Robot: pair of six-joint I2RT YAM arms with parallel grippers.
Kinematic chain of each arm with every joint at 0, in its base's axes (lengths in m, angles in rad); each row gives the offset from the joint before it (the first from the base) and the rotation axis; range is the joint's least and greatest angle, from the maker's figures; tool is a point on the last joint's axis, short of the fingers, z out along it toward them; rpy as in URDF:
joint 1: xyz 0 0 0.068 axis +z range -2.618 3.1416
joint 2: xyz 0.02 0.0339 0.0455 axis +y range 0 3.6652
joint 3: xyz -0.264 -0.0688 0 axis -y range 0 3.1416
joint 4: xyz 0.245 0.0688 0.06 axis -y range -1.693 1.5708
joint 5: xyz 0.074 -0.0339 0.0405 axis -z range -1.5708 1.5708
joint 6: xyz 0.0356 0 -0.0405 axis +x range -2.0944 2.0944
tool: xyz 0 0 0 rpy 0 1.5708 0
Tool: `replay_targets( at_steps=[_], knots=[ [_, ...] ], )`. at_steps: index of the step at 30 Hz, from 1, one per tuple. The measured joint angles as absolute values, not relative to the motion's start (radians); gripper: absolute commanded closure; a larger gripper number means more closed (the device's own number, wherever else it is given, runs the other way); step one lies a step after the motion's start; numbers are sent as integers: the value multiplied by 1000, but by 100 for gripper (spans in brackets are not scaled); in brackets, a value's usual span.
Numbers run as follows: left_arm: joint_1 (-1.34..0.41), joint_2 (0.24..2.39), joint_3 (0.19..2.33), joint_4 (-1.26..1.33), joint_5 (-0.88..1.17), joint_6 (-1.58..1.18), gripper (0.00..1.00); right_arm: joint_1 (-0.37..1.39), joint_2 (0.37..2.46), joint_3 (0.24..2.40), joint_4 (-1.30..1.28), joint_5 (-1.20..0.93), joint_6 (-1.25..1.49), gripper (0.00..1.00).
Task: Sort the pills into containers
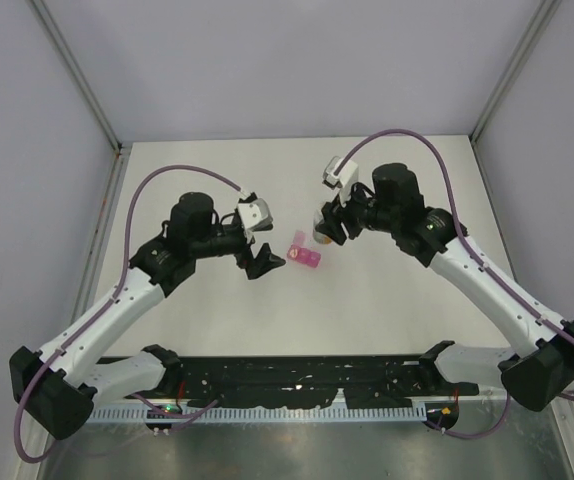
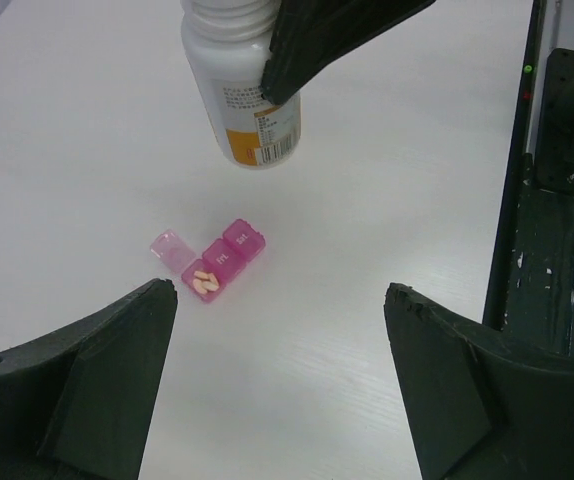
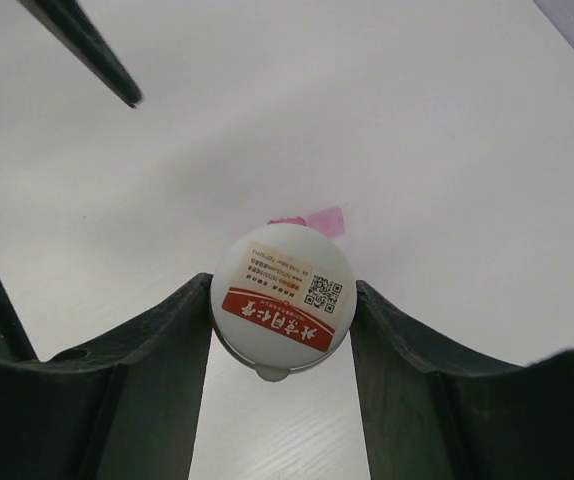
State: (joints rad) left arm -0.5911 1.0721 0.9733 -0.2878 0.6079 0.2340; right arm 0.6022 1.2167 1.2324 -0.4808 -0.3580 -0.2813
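Note:
My right gripper moves down and to its right in the top view next, where bare tabletop lies, to free the bottle [image 3: 284,300] clear of the containers.
The pink containers [image 2: 229,254] lie on the white table as a short strip, with one end compartment open and its lid [image 2: 170,247] flipped back. Pale orange pills [image 2: 205,282] lie in that open compartment. My left gripper [image 2: 279,292] is open and empty, hanging short of the strip. In the top view the left gripper [image 1: 266,262] is just left of the containers [image 1: 305,253]. My right gripper [image 3: 283,290] is shut on a white bottle [image 3: 284,300] with an orange-red label, held above the strip. A little of the pink containers [image 3: 325,219] shows behind the bottle.
The right arm's fingers [image 2: 337,30] and the bottle [image 2: 242,95] hang over the far side of the strip. A black rail [image 1: 287,375] runs along the table's near edge by the arm bases. Grey walls close in the table's left, right and back.

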Motion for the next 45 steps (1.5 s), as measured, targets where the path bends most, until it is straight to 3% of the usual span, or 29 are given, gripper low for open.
replay_targets(
  at_steps=[17, 28, 32, 45],
  knots=[
    [-575, 1027, 926, -273, 550, 216, 11, 349, 1253, 893, -97, -147, -117, 81],
    [-573, 1014, 879, -229, 517, 212, 8, 298, 1398, 883, 14, -28, -65, 83],
    [-569, 1012, 876, -224, 514, 208, 0, 290, 1439, 883, 27, 6, -46, 83],
    [-567, 997, 861, -206, 505, 188, 0, 265, 1514, 878, 35, 66, 19, 82]
  ],
)
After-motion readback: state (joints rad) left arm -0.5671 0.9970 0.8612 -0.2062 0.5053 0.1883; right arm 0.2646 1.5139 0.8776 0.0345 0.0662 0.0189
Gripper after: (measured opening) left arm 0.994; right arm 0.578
